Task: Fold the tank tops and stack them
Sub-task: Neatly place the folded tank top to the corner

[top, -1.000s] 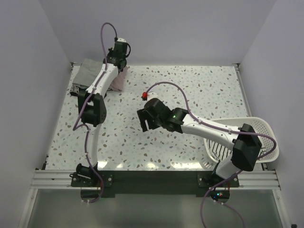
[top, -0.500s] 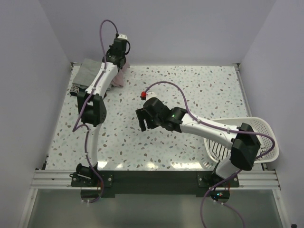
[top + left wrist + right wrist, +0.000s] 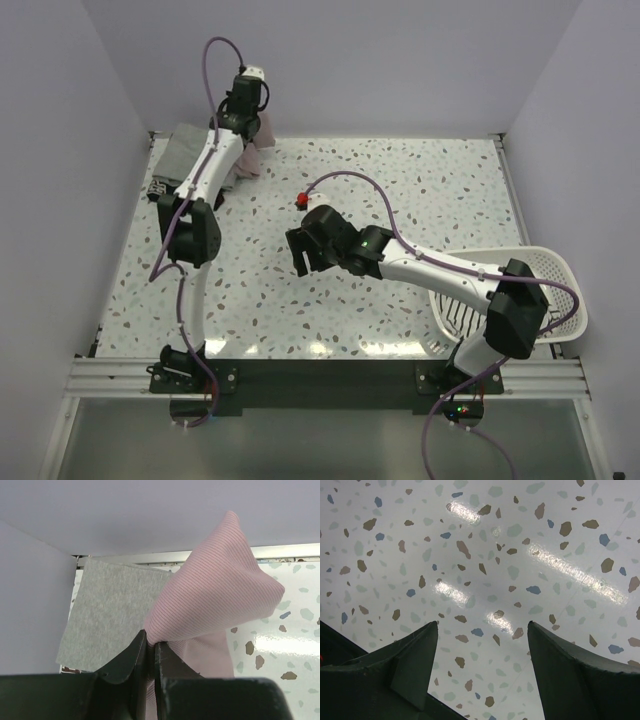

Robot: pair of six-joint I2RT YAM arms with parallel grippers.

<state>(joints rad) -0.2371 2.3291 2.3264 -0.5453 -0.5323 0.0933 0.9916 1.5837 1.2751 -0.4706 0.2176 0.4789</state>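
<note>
The pink tank top hangs past the grey-green tank top's edge, so the left gripper next moves to the left in the top view, over the folded grey-green tank top point(image 3: 186, 154) point(image 3: 114, 614).
My left gripper point(image 3: 150, 647) is shut on a fold of the dusty pink tank top point(image 3: 215, 595) and holds it raised near the table's back left corner; in the top view the gripper point(image 3: 250, 112) has the pink tank top point(image 3: 254, 158) hanging under it. A folded grey-green tank top point(image 3: 110, 612) lies flat in the back left corner point(image 3: 183, 152), with a dark striped edge showing under it. My right gripper point(image 3: 482, 630) is open and empty over bare table near the middle point(image 3: 298, 252). The navy tank top is partly in view under the grey-green one.
A white slotted basket point(image 3: 545, 268) stands at the right edge, behind the right arm. A small red object point(image 3: 303, 200) sits by the right arm's cable. The back wall is close behind the left gripper.
My left gripper has risen and moved back toward the wall, lifting the pink tank top higher. The right arm has shifted slightly and then stayed still.
</note>
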